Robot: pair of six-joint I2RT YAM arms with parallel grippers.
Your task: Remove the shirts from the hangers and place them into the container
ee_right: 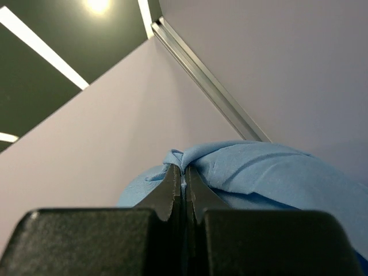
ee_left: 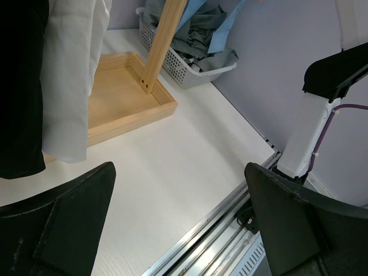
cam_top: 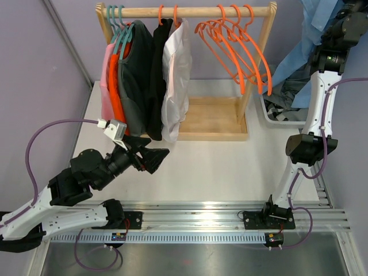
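Note:
The light blue shirt goes lower over the white latticed container (cam_top: 282, 118) next. My right gripper still holds it with fingers tipped upward and should turn them downward on the way, since the shirt's lower end already hangs there.
My right gripper (ee_right: 184, 172) is raised at the far right and shut on a fold of the light blue shirt (ee_right: 259, 172). That shirt (cam_top: 299, 52) drapes down toward the white latticed container (cam_top: 282, 118), where a grey shirt (cam_top: 287, 98) lies. On the rack's left half hang pink (cam_top: 107, 86), orange (cam_top: 115, 86), dark grey (cam_top: 135, 75), black (cam_top: 158, 86) and white (cam_top: 175, 80) shirts. Several empty orange hangers (cam_top: 241, 52) hang on its right half. My left gripper (cam_top: 154, 154) is open and empty, low in front of the black and white shirts' hems.
The wooden rack base (cam_top: 213, 118) lies between the hanging shirts and the container (ee_left: 184, 72). Teal hangers (cam_top: 118, 29) carry the leftmost shirts. A metal rail (cam_top: 195, 218) runs along the near table edge. Purple walls close in both sides.

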